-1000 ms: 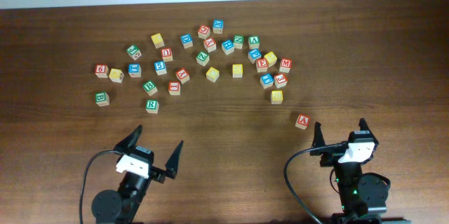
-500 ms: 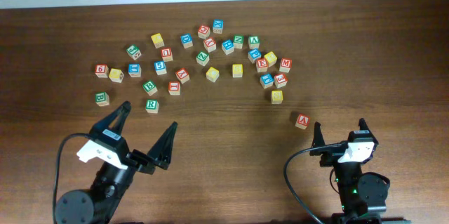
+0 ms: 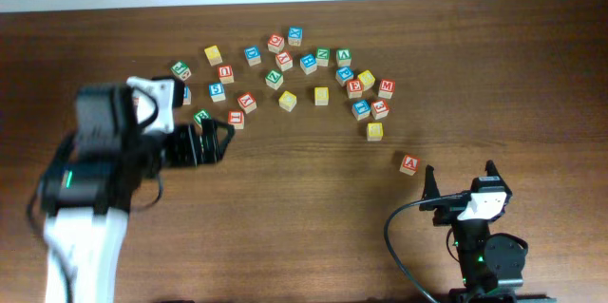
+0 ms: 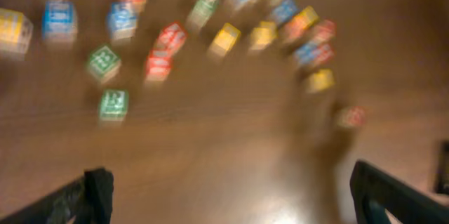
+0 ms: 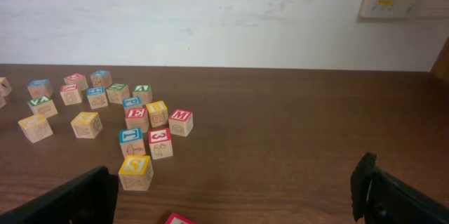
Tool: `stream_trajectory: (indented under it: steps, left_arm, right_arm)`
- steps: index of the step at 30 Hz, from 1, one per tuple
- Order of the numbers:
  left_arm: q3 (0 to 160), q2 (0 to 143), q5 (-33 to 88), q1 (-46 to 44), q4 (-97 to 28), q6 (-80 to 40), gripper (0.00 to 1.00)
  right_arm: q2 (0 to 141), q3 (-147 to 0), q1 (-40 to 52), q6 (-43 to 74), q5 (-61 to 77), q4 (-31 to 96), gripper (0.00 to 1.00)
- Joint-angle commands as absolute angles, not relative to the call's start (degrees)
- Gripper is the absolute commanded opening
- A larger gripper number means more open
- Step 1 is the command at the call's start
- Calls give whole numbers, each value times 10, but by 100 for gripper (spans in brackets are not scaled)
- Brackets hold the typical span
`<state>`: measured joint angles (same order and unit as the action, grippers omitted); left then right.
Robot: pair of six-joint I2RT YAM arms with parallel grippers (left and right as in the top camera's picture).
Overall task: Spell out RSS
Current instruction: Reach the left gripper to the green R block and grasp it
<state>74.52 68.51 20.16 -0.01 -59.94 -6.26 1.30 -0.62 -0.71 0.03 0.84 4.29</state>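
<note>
I will move my left gripper down and outward onto the nearer green block, which is ahead and to the left in the wrist view.
Many lettered wooden blocks lie scattered across the far half of the table (image 3: 313, 198). A yellow S block (image 3: 375, 130) sits at the right end of the cluster and also shows in the right wrist view (image 5: 135, 173). My left gripper (image 3: 217, 138) is open and empty, raised over the left blocks. The blurred left wrist view shows its fingers (image 4: 238, 203) wide apart above bare wood, with two green blocks (image 4: 113, 104) ahead; their letters are unreadable. The green R block is hidden under the arm in the overhead view. My right gripper (image 3: 461, 181) is open and empty near the front edge; its fingers (image 5: 235, 196) are apart.
A lone red A block (image 3: 409, 163) lies just ahead and left of my right gripper. A blue block and a red block (image 5: 160, 143) stand behind the yellow S. A white wall runs behind the table's far edge.
My left arm has swung up from the front edge and now hangs over the left blocks, hiding the green R and its neighbours. The right arm has not moved.
</note>
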Motion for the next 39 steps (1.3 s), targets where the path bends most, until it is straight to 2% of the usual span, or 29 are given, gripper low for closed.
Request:
stream_trajectory:
  steps: [1, 4, 6, 8, 10, 17, 20, 22, 25, 29, 32, 33, 39]
  left_arm:
    - [775, 806, 137, 2, -631, -68, 99]
    - [783, 901, 160, 2, -625, -68, 99]
    - [793, 929, 102, 2, -627, -69, 99]
    - [794, 960, 12, 2, -624, -121, 99]
    - [794, 979, 58, 2, -585, -124, 99]
    - [793, 1062, 49, -7, -543, -103, 100]
    - [793, 1097, 46, -8, -519, -87, 96]
    - [793, 1113, 47, -8, -507, -87, 78]
    - [793, 1150, 31, -8, -498, -87, 81]
    - [793, 1155, 17, -12, -478, -80, 70]
    - [793, 1176, 5, -40, -470, -55, 68]
    - [793, 1177, -15, -42, -471, -55, 61]
    - [793, 1177, -55, -42, -480, -55, 49]
  right_arm:
    - [10, -3, -8, 4, 4, 46, 98]
    - [10, -3, -8, 4, 4, 46, 98]
    - [10, -3, -8, 4, 4, 46, 99]
    - [10, -3, -8, 4, 4, 46, 98]
    - [10, -3, -8, 4, 4, 46, 98]
    - [10, -3, -8, 4, 4, 46, 99]
    - [10, -3, -8, 4, 4, 46, 98]
    - [10, -3, -8, 4, 4, 46, 98]
    - [10, -3, -8, 4, 4, 46, 98]
    - [10, -3, -8, 4, 4, 46, 98]
    - [10, -3, -8, 4, 4, 46, 98]
    - [10, -3, -8, 4, 4, 46, 98]
    - [10, -3, -8, 4, 4, 46, 98]
